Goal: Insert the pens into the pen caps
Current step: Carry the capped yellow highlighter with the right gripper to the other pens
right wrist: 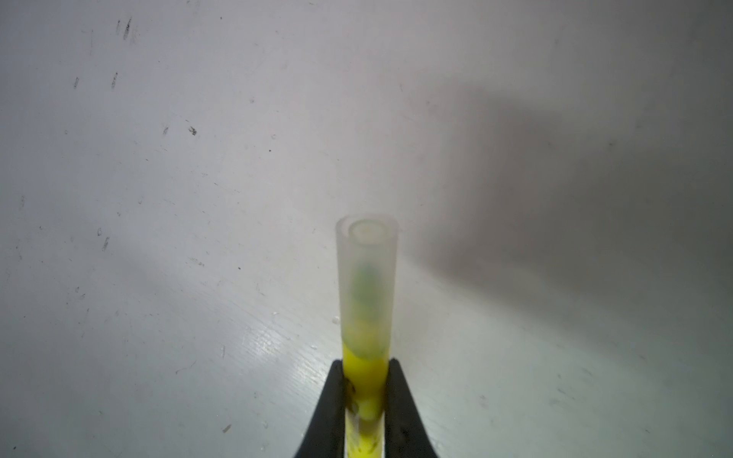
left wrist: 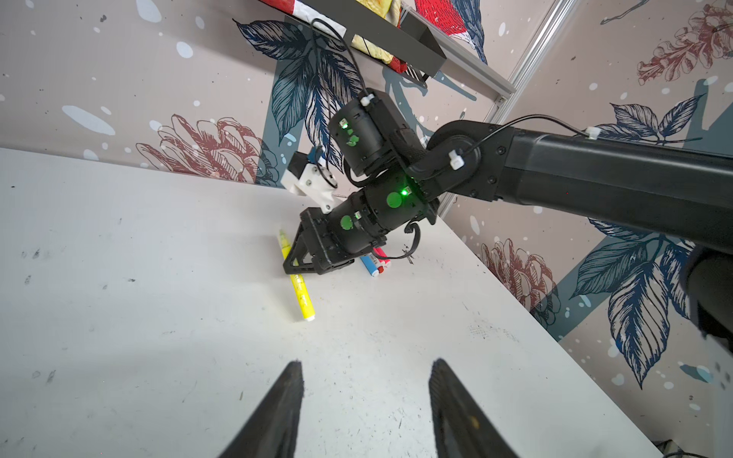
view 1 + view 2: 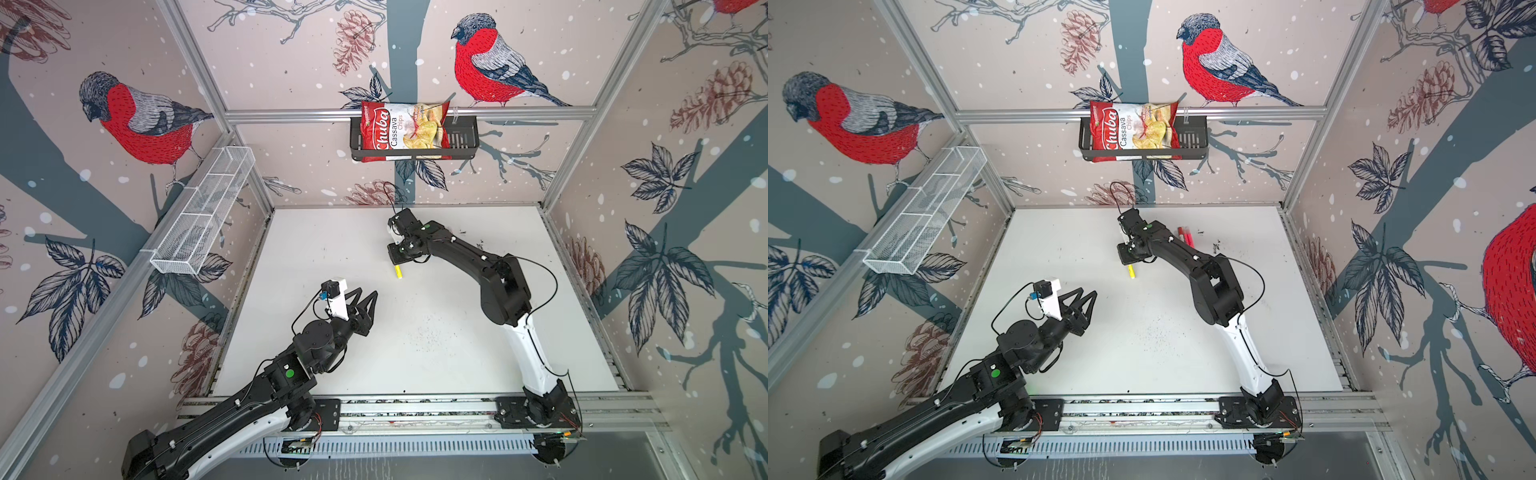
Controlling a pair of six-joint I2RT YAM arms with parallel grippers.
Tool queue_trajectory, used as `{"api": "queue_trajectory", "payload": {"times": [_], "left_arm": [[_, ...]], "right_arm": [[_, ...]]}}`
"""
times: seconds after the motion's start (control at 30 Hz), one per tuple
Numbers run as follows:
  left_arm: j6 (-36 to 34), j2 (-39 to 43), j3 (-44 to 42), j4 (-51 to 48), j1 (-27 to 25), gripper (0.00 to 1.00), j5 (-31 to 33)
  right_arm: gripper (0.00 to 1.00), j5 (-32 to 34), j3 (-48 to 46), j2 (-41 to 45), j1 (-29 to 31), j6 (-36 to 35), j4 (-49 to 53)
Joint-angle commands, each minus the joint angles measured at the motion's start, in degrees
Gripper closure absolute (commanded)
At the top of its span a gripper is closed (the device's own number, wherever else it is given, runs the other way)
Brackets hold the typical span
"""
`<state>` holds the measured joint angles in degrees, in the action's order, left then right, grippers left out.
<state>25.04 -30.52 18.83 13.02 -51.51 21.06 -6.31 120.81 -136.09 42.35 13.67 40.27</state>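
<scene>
I will next move my right gripper outward and then down to the tabletop beside the blue pen [image 2: 369, 265] and let go of the yellow pen, because the yellow pen's tip is already inside the cap.
My right gripper [image 1: 365, 363] is shut on a yellow pen [image 1: 364, 380], and a translucent whitish pen cap [image 1: 367, 285] sits over the pen's tip. In both top views only the pen's bare yellow end [image 3: 399, 272] [image 3: 1131, 272] sticks out from under the right gripper [image 3: 397, 259], mid-table. The left wrist view shows the yellow pen [image 2: 300, 289] low over the table in that gripper [image 2: 295, 265]. Behind it lie a blue pen [image 2: 369, 265] and red pens [image 2: 381, 257] [image 3: 1185, 235]. My left gripper [image 2: 367, 366] [image 3: 368, 296] stands open and empty, nearer the front.
A black wall basket [image 3: 461, 143] with a chips bag [image 3: 399, 131] hangs on the back rail. A white wire basket [image 3: 203, 216] is fixed to the left wall. The white table [image 3: 457, 353] carries dark specks. The arm bases sit on the front rail [image 3: 415, 409].
</scene>
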Motion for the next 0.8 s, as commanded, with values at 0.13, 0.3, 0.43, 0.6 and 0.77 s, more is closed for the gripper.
{"api": "queue_trajectory", "payload": {"times": [0.13,0.3,0.43,0.6,0.77], "left_arm": [[-1.26,0.20,0.33,-0.16,0.07,0.48,0.56],[-1.22,1.19,0.14,-0.80,0.02,0.48,0.47],[-0.93,2.36,-0.37,-0.73,0.06,0.48,0.65],[-1.09,2.35,0.02,-1.06,0.01,0.48,0.75],[-1.11,1.99,0.20,-0.89,0.00,0.48,0.42]], "right_arm": [[1.00,2.72,7.40,-5.08,0.35,-0.12,4.20],[1.00,5.37,8.30,-6.11,-2.54,-0.30,4.88],[1.00,9.02,8.29,-6.11,-4.53,-1.00,6.44],[1.00,11.12,7.82,-6.38,-7.95,-1.35,7.57],[1.00,12.11,6.67,-6.38,-10.49,-2.02,7.45]]}}
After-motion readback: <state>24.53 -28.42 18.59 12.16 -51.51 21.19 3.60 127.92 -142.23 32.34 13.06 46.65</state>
